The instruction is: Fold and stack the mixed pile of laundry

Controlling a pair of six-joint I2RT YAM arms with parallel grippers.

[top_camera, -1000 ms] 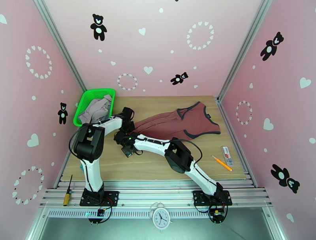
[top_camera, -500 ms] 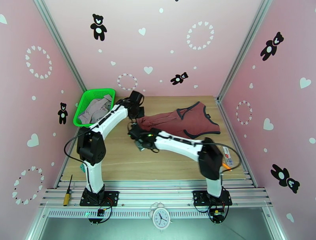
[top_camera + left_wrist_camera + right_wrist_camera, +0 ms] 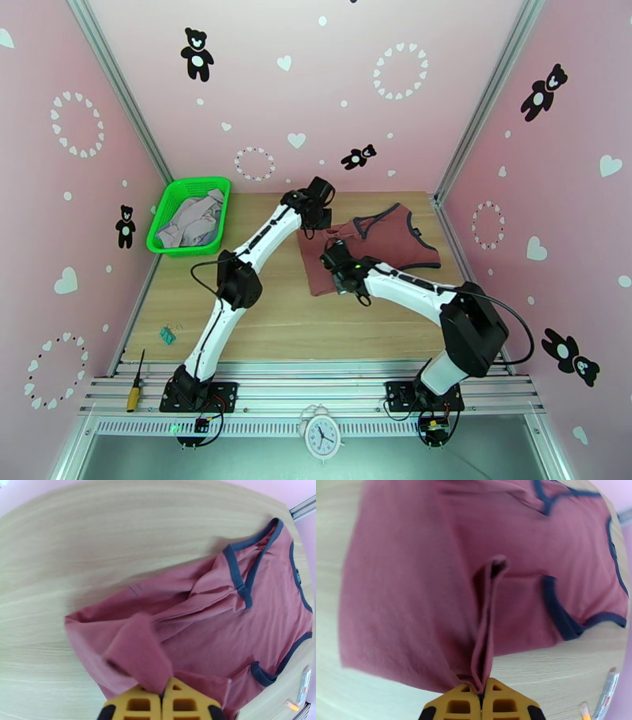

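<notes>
The far hem corner still hangs raised; my left gripper will next move down and across toward the dark trim, onto the rumpled red fabric, and release it.
The brick-red tank top (image 3: pixel 379 245) with dark trim lies on the wooden table, its left part folded over toward the right. My left gripper (image 3: pixel 314 215) is shut on the top's far hem corner; in the left wrist view the pinched red fabric (image 3: pixel 136 653) rises into the yellow fingers (image 3: pixel 136 705). My right gripper (image 3: pixel 338 264) is shut on the near hem corner, and a fold of the tank top (image 3: pixel 486 638) runs into its yellow fingers (image 3: pixel 456 707). Grey-lavender and pale garments (image 3: pixel 189 219) lie in the green basket (image 3: pixel 170 197).
The green mesh basket stands at the table's back left. A pencil (image 3: pixel 585 711) and a small packet (image 3: pixel 606 693) lie near the table's right edge. A screwdriver (image 3: pixel 136 379) rests on the front rail, a small green clip (image 3: pixel 167 335) on the table's near left.
Both grippers have carried the tank top's hem from the left side toward the right, folding the lower part over the body. Both arms moved to the right.
</notes>
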